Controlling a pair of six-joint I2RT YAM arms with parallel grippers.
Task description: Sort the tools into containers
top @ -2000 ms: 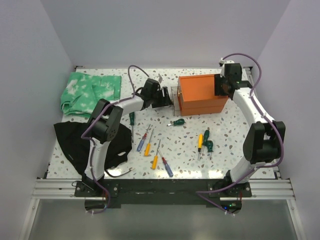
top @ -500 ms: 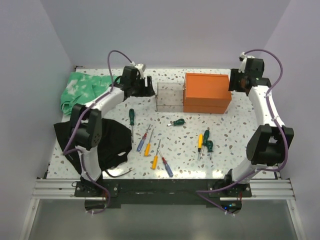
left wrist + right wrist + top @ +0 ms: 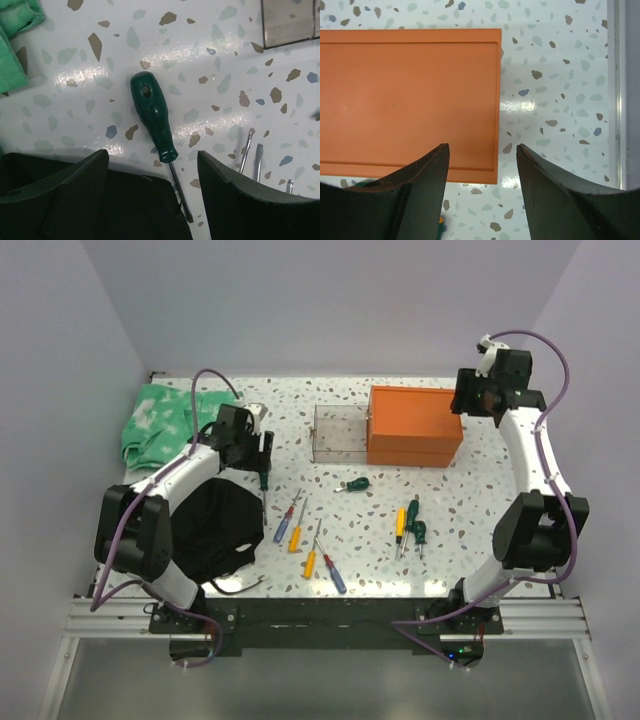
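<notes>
My left gripper eases outward and down onto the green screwdriver handle (image 3: pixel 264 481) (image 3: pixel 152 114) near the black cloth next, because it lies beyond the fingers.
The orange chest (image 3: pixel 415 425) stands at the back of the table, and a clear drawer (image 3: pixel 340 433) sticks out of its left side. Several screwdrivers lie loose on the table. My left gripper (image 3: pixel 261 453) hovers open over a green-handled screwdriver (image 3: pixel 263 476). In the left wrist view that screwdriver (image 3: pixel 152 117) lies between the open fingers of the left gripper (image 3: pixel 153 155), its shaft tip at the edge of the black cloth (image 3: pixel 100 200). My right gripper (image 3: pixel 468 400) hangs open over the chest's right end (image 3: pixel 410 95), and the right gripper (image 3: pixel 483 147) holds nothing.
A stubby green screwdriver (image 3: pixel 354 484) lies in front of the chest. Blue, yellow and red ones (image 3: pixel 297 530) lie mid-table, and a yellow and two green ones (image 3: pixel 410 522) to the right. A green cloth (image 3: pixel 160 425) lies back left, a black cloth (image 3: pixel 215 525) front left.
My left gripper drew away from the pulled-out drawer, leftward and nearer, and now hangs over the green screwdriver. My right gripper shifted slightly at the chest's right end.
</notes>
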